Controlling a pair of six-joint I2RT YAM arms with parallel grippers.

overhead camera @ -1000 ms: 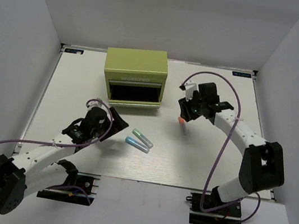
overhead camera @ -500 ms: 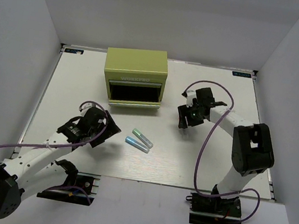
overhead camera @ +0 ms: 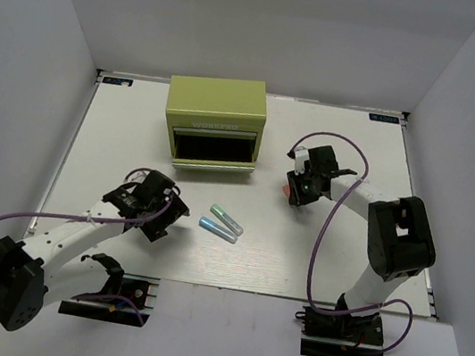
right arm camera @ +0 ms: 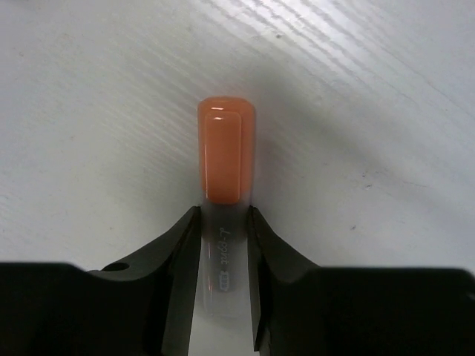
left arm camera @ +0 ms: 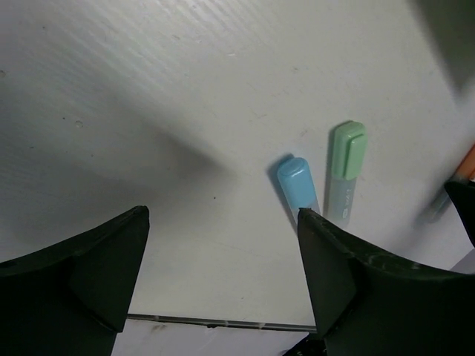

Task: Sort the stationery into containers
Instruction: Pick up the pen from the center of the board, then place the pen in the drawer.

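Observation:
The right gripper should next go up and across the drawer's rim to release the marker, as the open lower drawer (overhead camera: pixel 214 151) is to the left in the top view.
The olive-green chest (overhead camera: pixel 215 111) stands at the back with its lower drawer (overhead camera: pixel 214 151) open. My right gripper (overhead camera: pixel 296 191) is shut on the orange-capped marker (right arm camera: pixel 225 159) by its pale body, low at the table; its cap shows in the top view (overhead camera: pixel 287 190). The green-capped marker (overhead camera: pixel 226 220) and the light blue marker (overhead camera: pixel 217 229) lie side by side mid-table; both also show in the left wrist view, green (left arm camera: pixel 346 170) and blue (left arm camera: pixel 298 187). My left gripper (overhead camera: pixel 165 214) is open and empty, just left of them. The slim blue pen is out of view.
White walls enclose the table (overhead camera: pixel 136 135) on three sides. The table's near edge (left arm camera: pixel 223 323) runs just below my left gripper.
My left gripper has moved slightly down and toward the near edge. My right gripper has lowered over the orange-capped marker and now grips it.

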